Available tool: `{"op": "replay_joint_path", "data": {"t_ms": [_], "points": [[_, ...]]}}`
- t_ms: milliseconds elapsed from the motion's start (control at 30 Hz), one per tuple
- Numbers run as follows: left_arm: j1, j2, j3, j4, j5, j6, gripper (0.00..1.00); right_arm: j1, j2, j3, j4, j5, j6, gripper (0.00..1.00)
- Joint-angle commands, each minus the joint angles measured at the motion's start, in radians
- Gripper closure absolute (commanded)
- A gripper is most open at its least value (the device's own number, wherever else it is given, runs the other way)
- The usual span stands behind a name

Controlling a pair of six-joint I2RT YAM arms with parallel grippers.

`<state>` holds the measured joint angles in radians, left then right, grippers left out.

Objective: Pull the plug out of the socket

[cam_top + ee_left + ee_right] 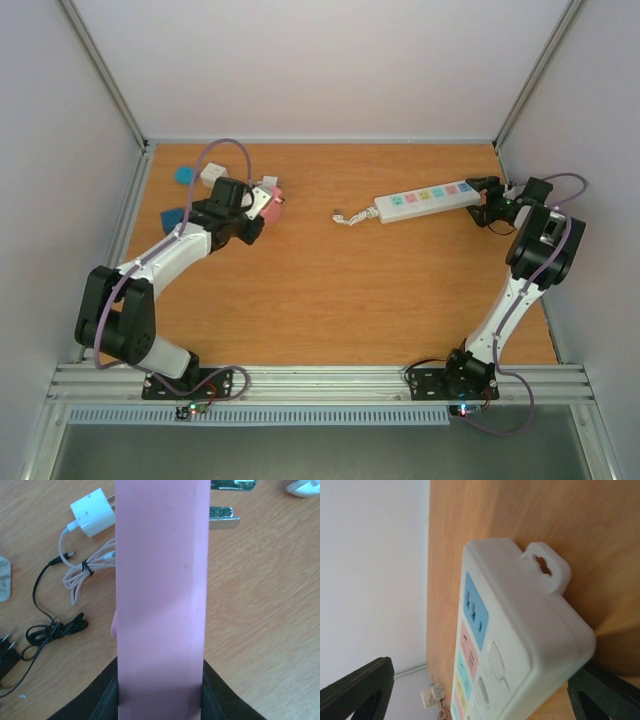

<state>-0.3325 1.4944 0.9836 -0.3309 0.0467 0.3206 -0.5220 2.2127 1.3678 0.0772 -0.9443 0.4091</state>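
The pink plug (160,580) should be released next, once my left gripper moves back and down, since the bare tabletop by the black cable lies below that gripper, toward my base.
The socket (430,197) is a long white power strip with pastel outlet faces, lying at the back right with its short cord (350,216) at its left end. No plug sits in it. My left gripper (262,202) is at the back left, away from the strip, shut on a pink plug (160,580) whose metal prongs (224,518) point to the right in the left wrist view. My right gripper (487,196) is at the strip's right end. In the right wrist view the strip's end (520,630) lies between the gripper's (480,690) open jaws, with a gap to the left finger.
Beside the left gripper lie a white charger (92,514) with a bundled white cable, a black cable (50,630) and two blue items (186,175) (172,217). Grey walls close in the table on three sides.
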Motion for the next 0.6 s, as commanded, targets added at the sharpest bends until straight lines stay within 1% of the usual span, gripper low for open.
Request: {"op": "replay_joint_path", "data": {"t_ms": [0, 167, 233, 500, 567], "points": [[0.024, -0.035, 0.020, -0.008, 0.016, -0.008, 0.99, -0.039, -0.069, -0.016, -0.174, 0.111, -0.163, 0.02], [0.038, -0.073, -0.013, -0.009, -0.043, 0.031, 0.99, -0.039, -0.107, -0.042, -0.278, 0.195, -0.269, 0.01], [0.038, -0.096, -0.042, 0.000, -0.092, 0.065, 0.99, -0.039, -0.121, -0.048, -0.313, 0.228, -0.297, 0.01], [0.038, -0.184, -0.195, 0.077, -0.267, 0.222, 0.99, -0.039, -0.163, -0.066, -0.451, 0.316, -0.392, 0.01], [0.037, -0.199, -0.238, 0.109, -0.311, 0.264, 0.99, -0.039, -0.178, -0.075, -0.473, 0.321, -0.446, 0.02]]}}
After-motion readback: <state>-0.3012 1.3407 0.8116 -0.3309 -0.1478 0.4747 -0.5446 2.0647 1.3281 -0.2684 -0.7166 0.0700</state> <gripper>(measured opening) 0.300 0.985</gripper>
